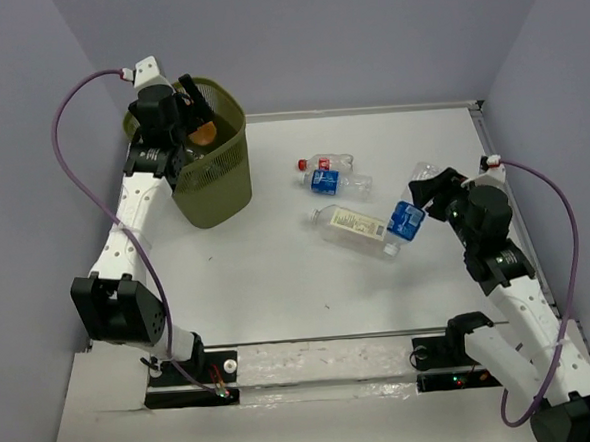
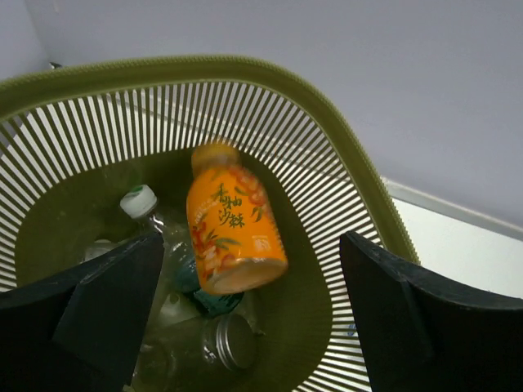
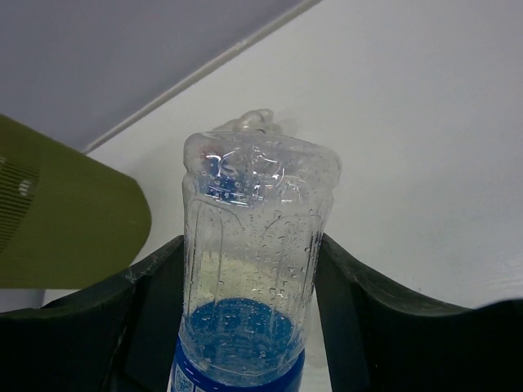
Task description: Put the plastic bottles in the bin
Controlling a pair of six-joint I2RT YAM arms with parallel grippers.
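Note:
My right gripper lifts outward and to the left in the top view next, over the bin's opening point(image 1: 216, 126) for the release, because the bin's rim stands tall.
My left gripper point(image 1: 184, 112) hangs over the olive-green mesh bin point(image 1: 222, 180), open and empty point(image 2: 249, 322). Below it an orange bottle point(image 2: 233, 220) is inside the bin point(image 2: 343, 163), clear of both fingers; it also shows in the top view point(image 1: 203, 133). Under it lie other bottles, one with a white cap point(image 2: 139, 201) and one with a silver cap point(image 2: 229, 341). My right gripper point(image 1: 430, 197) is shut on a clear blue-labelled bottle point(image 1: 408, 217) and holds it above the table's right side. In the right wrist view the bottle point(image 3: 253, 245) stands between the fingers point(image 3: 351, 310).
Three bottles lie on the table's middle: a red-capped one point(image 1: 326, 163), a blue-labelled one point(image 1: 335, 183) and a larger cream-labelled one point(image 1: 356, 229). The table's raised edge point(image 1: 368, 109) runs along the back and right. Walls stand close on both sides.

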